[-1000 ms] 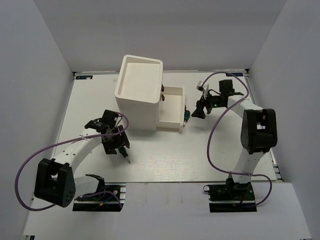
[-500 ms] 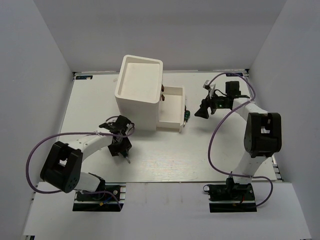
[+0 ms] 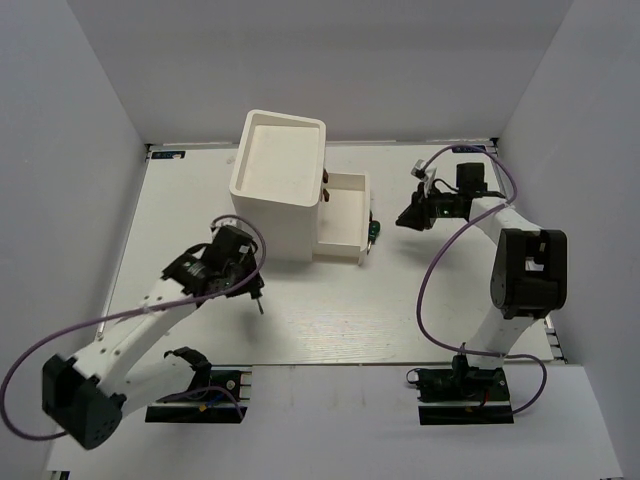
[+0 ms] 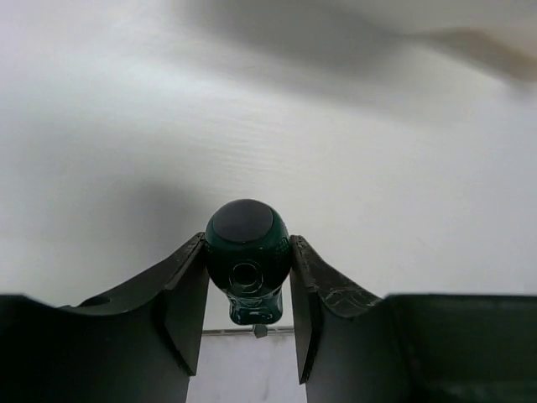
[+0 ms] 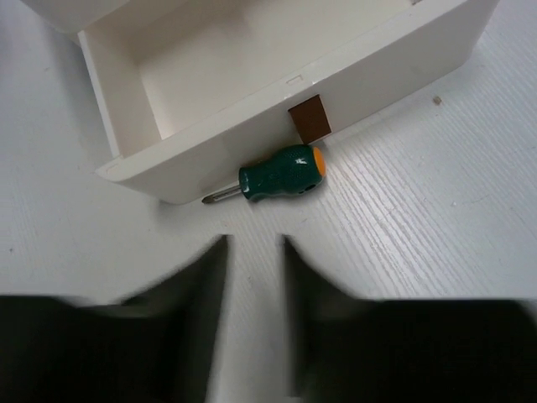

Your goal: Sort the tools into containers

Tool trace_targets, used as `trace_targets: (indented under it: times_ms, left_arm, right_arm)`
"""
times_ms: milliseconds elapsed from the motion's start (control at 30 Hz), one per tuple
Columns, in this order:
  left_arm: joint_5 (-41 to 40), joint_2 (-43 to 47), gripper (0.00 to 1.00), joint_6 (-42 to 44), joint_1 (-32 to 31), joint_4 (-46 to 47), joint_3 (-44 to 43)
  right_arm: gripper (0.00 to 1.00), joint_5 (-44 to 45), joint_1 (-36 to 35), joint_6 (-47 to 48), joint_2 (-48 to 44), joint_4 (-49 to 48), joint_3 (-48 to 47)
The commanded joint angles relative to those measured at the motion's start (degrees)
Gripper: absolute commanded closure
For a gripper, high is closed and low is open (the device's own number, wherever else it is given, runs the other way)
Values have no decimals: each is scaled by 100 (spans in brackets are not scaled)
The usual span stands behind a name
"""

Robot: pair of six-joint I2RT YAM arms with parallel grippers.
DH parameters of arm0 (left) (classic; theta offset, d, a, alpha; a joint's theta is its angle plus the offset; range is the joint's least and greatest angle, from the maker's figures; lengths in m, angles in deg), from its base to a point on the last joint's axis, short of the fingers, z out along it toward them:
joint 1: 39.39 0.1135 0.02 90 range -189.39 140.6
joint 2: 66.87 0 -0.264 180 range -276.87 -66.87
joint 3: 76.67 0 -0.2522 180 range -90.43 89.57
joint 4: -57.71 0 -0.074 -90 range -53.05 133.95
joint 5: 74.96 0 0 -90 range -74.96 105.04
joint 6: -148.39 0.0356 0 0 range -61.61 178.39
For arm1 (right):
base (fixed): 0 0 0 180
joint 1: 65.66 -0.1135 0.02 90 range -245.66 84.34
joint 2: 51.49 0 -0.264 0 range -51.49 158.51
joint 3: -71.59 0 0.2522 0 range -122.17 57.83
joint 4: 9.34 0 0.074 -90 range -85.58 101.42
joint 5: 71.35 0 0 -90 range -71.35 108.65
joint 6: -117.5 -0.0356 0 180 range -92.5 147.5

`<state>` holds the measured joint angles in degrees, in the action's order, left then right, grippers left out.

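Note:
I will next swing my left gripper outward and to the right in the top view and let go of the screwdriver over the open drawer (image 3: 342, 211), because the drawer's bottom is clear.
My left gripper (image 4: 249, 262) is shut on a stubby green screwdriver (image 4: 242, 225), its butt end facing the wrist camera and its tip pointing down. From above, this gripper (image 3: 250, 288) hangs over the table in front of the white cabinet (image 3: 277, 185). A second green screwdriver (image 5: 281, 172) with an orange cap lies on the table against the front of the pulled-out drawer (image 5: 252, 126), beside its dark knob (image 5: 310, 118). My right gripper (image 5: 254, 243) hovers just short of it, fingers blurred, a narrow empty gap between them. No pliers show.
The open drawer (image 3: 340, 215) sticks out to the right of the cabinet and its inside shows nothing. Two more dark knobs (image 3: 324, 188) mark shut drawers above it. White walls close in the table on three sides. Purple cables loop from both arms.
The left jaws closed on the screwdriver and the arm stretched out, carrying it a little up and right. The right gripper drew back slightly and its jaws narrowed a lot.

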<state>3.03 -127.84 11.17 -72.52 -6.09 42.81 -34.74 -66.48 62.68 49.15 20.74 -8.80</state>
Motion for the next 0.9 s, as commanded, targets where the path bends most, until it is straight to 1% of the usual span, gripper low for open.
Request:
trace_targets:
  times_ms: [0, 33, 67, 133, 167, 200, 233, 267, 300, 333, 367, 400, 433, 467, 500, 533, 567, 600, 633, 667, 733, 800, 833, 867]
  left_arm:
    - [1092, 962, 100, 1475, -185, 440, -693]
    - [1304, 1121, 100, 1723, -186, 634, -877]
    - [1785, 1018, 100, 2125, -238, 784, -1427]
    - [2192, 396, 100, 2462, -291, 593, -2184]
    - [2560, -294, 100, 2742, -422, 540, -2841]
    - [2624, -597, 100, 2840, -510, 539, -3126]
    - [2677, -887, 100, 2954, -615, 661, -3398]
    - [2678, -1177, 100, 3182, -808, 767, -3984]
    - [2573, -1816, 100, 3297, -897, 768, -4312]
    - [2572, -2153, 100, 3438, -985, 768, -4637]
    - [2329, -2478, 100, 3613, -1159, 698, -5275]
    - [2248, -2794, 100, 3615, -1222, 628, -5551]
    - [2134, -3346, 100, 3710, -1275, 627, -5798]
    - [1976, -3612, 100, 3764, -1328, 627, -6244]
    - [1757, -3876, 100, 3764, -1380, 558, -6466]
    - [1328, -4122, 100, 3712, -1381, 487, -6877]
    - [1168, -4542, 100, 3711, -1381, 487, -7055]
    - [948, -4703, 100, 3642, -1381, 487, -7205]
    - [685, -4853, 100, 3641, -1381, 487, -7407]
    - [526, -4985, 100, 3641, -1381, 487, -7504]
    - [0, -5354, 100, 3580, -1319, 416, -7663]
    - [-309, -5539, 100, 3580, -1249, 364, -7751]
    - [-519, -5670, 100, 3658, -1249, 416, -7751]
    - [-574, -5732, 100, 3659, -1197, 416, -7751]
  right_arm:
    - [96, -234, 179, 23, -98, 526, -209]
    - [100, -260, 187, 189, -36, 739, -419]
    - [100, -138, 187, 182, 51, 1029, -569]
    - [100, 82, 161, 139, 96, 1285, -701]
    - [100, 178, 161, 95, 87, 1269, -702]
    - [100, 397, 170, 94, 70, 1260, -667]
    - [89, 512, 170, 42, 87, 1164, -658]
    - [68, 774, 170, -2, 53, 1120, -667]
    - [31, 977, 170, -37, 43, 1102, -693]
    - [22, 1101, 196, -55, 52, 1154, -702]
    - [16, 1189, 205, -55, 52, 1189, -746]
    - [10, 1251, 222, -11, 87, 1268, -894]
    - [10, 1191, 257, 59, 148, 1504, -948]
    - [10, 1173, 275, 225, 158, 1767, -1079]
    - [11, 1138, 301, 270, 175, 1952, -1124]
    - [26, 1024, 345, 270, 175, 1980, -1159]
    - [54, 988, 372, 209, 184, 1981, -1168]
    - [98, 936, 389, 139, 175, 1963, -1177]
    - [100, 1014, 433, -114, 158, 1893, -1133]
    - [100, 971, 468, -177, 158, 1788, -1115]
    - [100, 865, 504, -134, 149, 1770, -1089]
    - [100, 777, 565, -134, 157, 1735, -1063]
    - [91, 768, 565, -117, 175, 1752, -1062]
    - [65, 742, 574, -125, 184, 1752, -1062]
